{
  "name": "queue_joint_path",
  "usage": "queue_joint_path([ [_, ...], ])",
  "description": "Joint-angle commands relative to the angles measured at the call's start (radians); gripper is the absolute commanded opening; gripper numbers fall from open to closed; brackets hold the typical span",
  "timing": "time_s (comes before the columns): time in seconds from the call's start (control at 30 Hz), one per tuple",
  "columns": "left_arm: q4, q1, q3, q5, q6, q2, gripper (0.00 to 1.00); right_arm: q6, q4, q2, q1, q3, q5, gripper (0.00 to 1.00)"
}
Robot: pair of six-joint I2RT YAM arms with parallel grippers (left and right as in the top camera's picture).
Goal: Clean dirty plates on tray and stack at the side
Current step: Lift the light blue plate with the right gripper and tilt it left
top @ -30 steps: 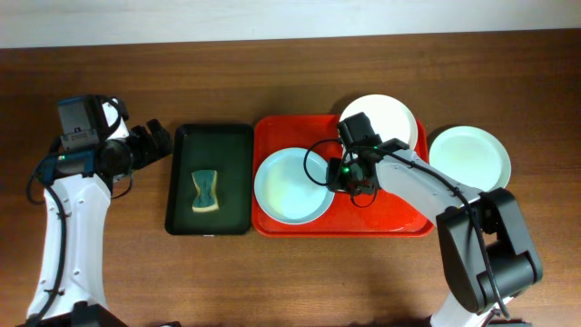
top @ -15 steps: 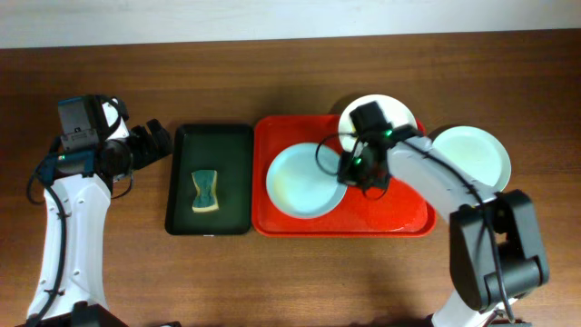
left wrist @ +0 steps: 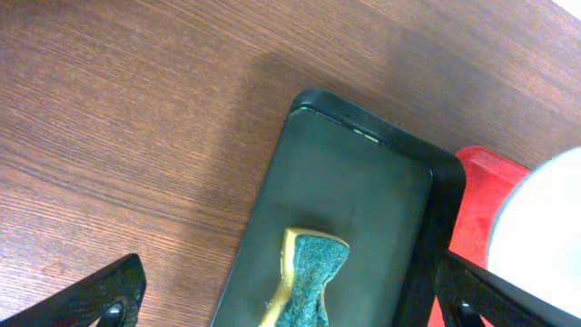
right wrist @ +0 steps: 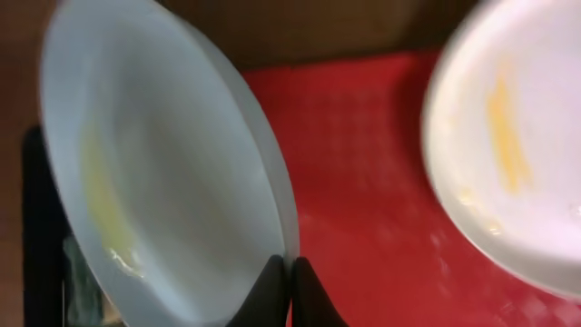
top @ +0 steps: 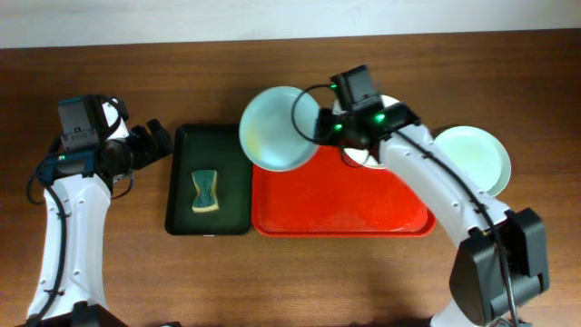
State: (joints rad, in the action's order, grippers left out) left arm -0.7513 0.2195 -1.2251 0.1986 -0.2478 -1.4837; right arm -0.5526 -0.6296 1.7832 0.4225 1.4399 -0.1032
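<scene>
My right gripper will next swing to its left in the overhead view, over the dark green tray with the sponge [right wrist: 44, 241], tilt and release the smeared plate.
My right gripper [top: 320, 128] is shut on the rim of a pale mint-green plate [top: 277, 140] and holds it tilted in the air over the left end of the red tray [top: 345, 204] and the green tray's right edge. In the right wrist view the fingers [right wrist: 290, 272] pinch that plate's [right wrist: 154, 173] edge; it has a yellow smear. A white plate [right wrist: 517, 136] with a yellow smear lies at the tray's far right, mostly hidden under my arm in the overhead view [top: 396, 107]. A second mint plate [top: 472, 156] lies on the table right of the tray. My left gripper [left wrist: 290, 300] is open above the table.
A dark green tray [top: 231, 177] left of the red tray holds a green and yellow sponge [top: 207, 191], also seen in the left wrist view [left wrist: 304, 272]. Brown wooden table [top: 272, 272] all round.
My right gripper has lifted the mint plate off the red tray and carried it up and to the left. The left arm has not moved.
</scene>
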Motion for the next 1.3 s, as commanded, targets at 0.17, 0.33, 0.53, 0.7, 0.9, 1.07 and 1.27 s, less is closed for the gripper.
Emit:
queue_joint_path([
  [0.17, 0.002, 0.004, -0.011, -0.004, -0.006, 0.005, 0.99, -0.032, 0.136, 0.017, 0.235, 0.016, 0.422, 0.04],
  [0.33, 0.002, 0.004, -0.011, -0.004, -0.006, 0.005, 0.99, 0.099, 0.228, 0.021, 0.349, 0.016, 0.648, 0.04],
  [0.53, 0.002, 0.004, -0.011, -0.004, -0.006, 0.005, 0.99, 0.417, 0.389, 0.021, 0.462, 0.016, 0.863, 0.04],
  [0.7, 0.002, 0.004, -0.011, -0.004, -0.006, 0.005, 0.99, 0.723, 0.549, 0.021, 0.532, 0.016, 0.988, 0.04],
  [0.9, 0.002, 0.004, -0.011, -0.004, -0.006, 0.005, 0.99, 1.04, 0.752, 0.021, 0.576, 0.016, 1.024, 0.04],
  [1.07, 0.001, 0.004, -0.011, -0.004, -0.006, 0.005, 0.99, 1.148, 0.832, 0.021, 0.586, 0.016, 1.017, 0.04],
  [1.27, 0.002, 0.004, -0.011, -0.004, -0.006, 0.005, 0.99, 1.27, 0.869, 0.021, 0.586, 0.016, 0.962, 0.04],
])
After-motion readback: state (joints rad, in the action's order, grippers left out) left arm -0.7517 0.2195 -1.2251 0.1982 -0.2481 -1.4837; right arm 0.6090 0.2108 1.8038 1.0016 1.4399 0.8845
